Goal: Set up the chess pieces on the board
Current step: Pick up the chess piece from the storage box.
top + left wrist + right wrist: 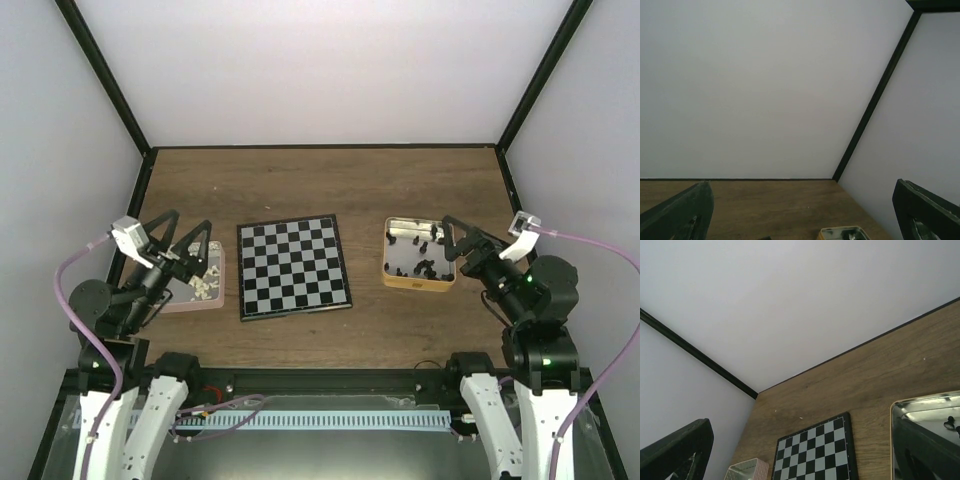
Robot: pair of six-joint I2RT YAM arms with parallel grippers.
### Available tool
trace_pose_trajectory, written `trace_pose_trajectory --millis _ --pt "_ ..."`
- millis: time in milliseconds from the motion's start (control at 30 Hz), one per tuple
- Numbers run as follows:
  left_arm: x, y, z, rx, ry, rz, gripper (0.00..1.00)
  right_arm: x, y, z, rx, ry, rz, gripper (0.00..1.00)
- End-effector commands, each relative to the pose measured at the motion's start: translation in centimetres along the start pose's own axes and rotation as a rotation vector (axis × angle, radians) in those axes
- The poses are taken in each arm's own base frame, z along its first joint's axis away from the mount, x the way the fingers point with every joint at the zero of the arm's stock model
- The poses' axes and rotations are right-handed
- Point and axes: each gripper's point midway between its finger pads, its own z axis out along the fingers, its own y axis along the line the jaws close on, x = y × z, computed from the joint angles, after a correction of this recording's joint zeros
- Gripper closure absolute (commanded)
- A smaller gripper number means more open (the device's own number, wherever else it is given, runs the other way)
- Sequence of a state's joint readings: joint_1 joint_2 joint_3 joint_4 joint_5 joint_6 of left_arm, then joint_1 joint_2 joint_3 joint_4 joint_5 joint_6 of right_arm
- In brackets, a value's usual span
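My right gripper tilts downward next and lowers inside the tin [388,270] onto a black chess piece, since my fingers still point out toward the far wall and not down into the tin.
The board [292,267] lies flat mid-table with no pieces on it; it also shows in the right wrist view [815,452]. Several tiny black chess pieces [425,266] lie in a metal tin [388,270] to the right of the board; one piece shows in the right wrist view [951,422]. My left gripper [188,226] is open and empty, raised above a pink tray [190,303]. My right gripper [452,238] is open and empty over the tin's right side. In both wrist views the fingers [685,215] [680,450] stand wide apart with nothing between them.
The pink tray holds several pale pieces [207,283] left of the board; its corner shows in the right wrist view [745,470]. The tin's far end shows in the left wrist view [845,233]. White walls with black frame posts enclose the wooden table [330,180].
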State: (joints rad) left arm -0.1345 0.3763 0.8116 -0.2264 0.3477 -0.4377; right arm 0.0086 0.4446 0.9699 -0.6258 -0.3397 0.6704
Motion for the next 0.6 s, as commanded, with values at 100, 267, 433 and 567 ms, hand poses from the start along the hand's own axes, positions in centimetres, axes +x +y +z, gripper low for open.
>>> trace_pose_trajectory --millis 100,267,433,567 --pt "2.8 -1.5 1.4 0.167 0.082 -0.007 0.0 2.9 -0.3 2.5 -0.099 0.121 -0.072 0.0" --pt "6.0 0.6 3.6 0.146 0.164 -0.136 0.0 5.4 -1.9 4.8 -0.107 0.239 -0.078 0.0" --pt "10.6 3.1 6.1 0.13 0.288 -0.242 0.0 6.5 -5.5 8.1 -0.009 0.29 -0.046 0.03" --pt "16.0 4.7 8.8 0.169 0.473 -0.35 0.0 8.9 -9.8 11.8 0.125 0.432 -0.006 0.26"
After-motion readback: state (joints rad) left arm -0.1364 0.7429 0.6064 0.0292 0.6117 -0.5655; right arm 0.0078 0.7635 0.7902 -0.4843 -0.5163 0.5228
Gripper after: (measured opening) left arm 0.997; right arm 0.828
